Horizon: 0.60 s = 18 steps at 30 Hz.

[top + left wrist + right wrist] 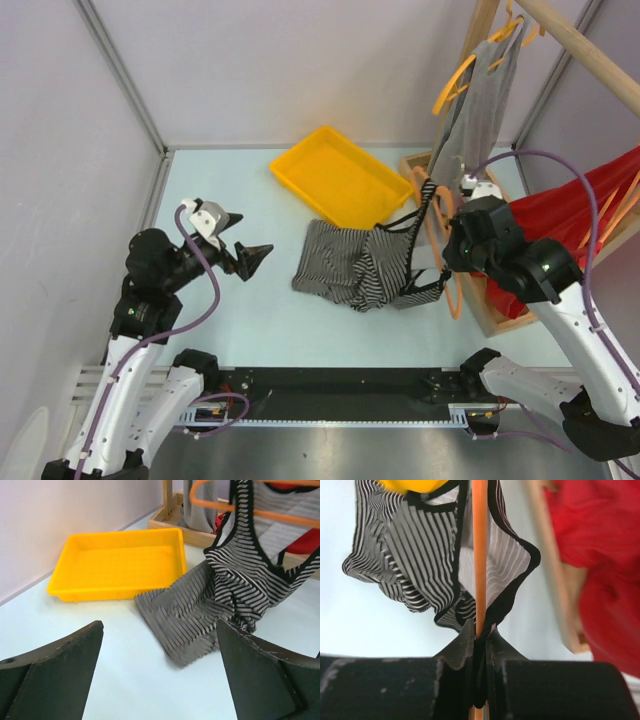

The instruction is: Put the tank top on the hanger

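I will next lift my right gripper to the rod's bare part (pixel 597 60), above it and to its right in the top view, and release the hanger there.
The striped tank top (pixel 355 262) lies bunched on the table, with one strap end lifted over the orange hanger (pixel 432 215). My right gripper (pixel 450 255) is shut on the hanger's bar (pixel 480 555). A black strap edge of the tank top (pixel 420 545) is pinched with it between the fingers (pixel 465 640). My left gripper (pixel 254 235) is open and empty, hovering left of the garment. In the left wrist view its jaws (pixel 160 645) frame the tank top (pixel 235 580), and the hanger (pixel 270 515) shows at the top right.
A yellow tray (pixel 335 175) sits behind the tank top and also shows in the left wrist view (pixel 120 565). At the right stands a wooden rack (pixel 490 300) with a rod (pixel 590 50) carrying a grey garment (pixel 480 110) and a red cloth (pixel 570 215) on orange hangers.
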{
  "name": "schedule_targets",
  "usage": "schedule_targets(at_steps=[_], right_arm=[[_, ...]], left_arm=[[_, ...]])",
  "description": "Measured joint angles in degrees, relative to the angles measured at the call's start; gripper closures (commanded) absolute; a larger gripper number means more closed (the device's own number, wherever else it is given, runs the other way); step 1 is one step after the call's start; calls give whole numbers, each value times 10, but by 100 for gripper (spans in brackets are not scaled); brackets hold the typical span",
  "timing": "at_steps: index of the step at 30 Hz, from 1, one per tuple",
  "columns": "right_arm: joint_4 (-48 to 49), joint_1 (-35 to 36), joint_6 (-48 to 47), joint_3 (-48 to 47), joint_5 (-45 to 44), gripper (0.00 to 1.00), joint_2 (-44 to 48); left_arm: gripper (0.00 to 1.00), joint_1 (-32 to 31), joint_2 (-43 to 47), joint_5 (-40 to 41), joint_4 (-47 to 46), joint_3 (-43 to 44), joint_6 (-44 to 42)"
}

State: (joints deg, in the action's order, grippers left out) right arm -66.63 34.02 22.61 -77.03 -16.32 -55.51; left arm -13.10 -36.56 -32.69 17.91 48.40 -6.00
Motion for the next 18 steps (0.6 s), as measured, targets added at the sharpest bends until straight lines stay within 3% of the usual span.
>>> schedule_targets(at_steps=[8,18], right_arm=[[-92,-20,58,-59,-78,100,9],[-125,-20,94,-132,-139,100,4]], left_arm=[[1,1,13,5,-4,-4,1],[0,2,28,5,-11,-9,7]])
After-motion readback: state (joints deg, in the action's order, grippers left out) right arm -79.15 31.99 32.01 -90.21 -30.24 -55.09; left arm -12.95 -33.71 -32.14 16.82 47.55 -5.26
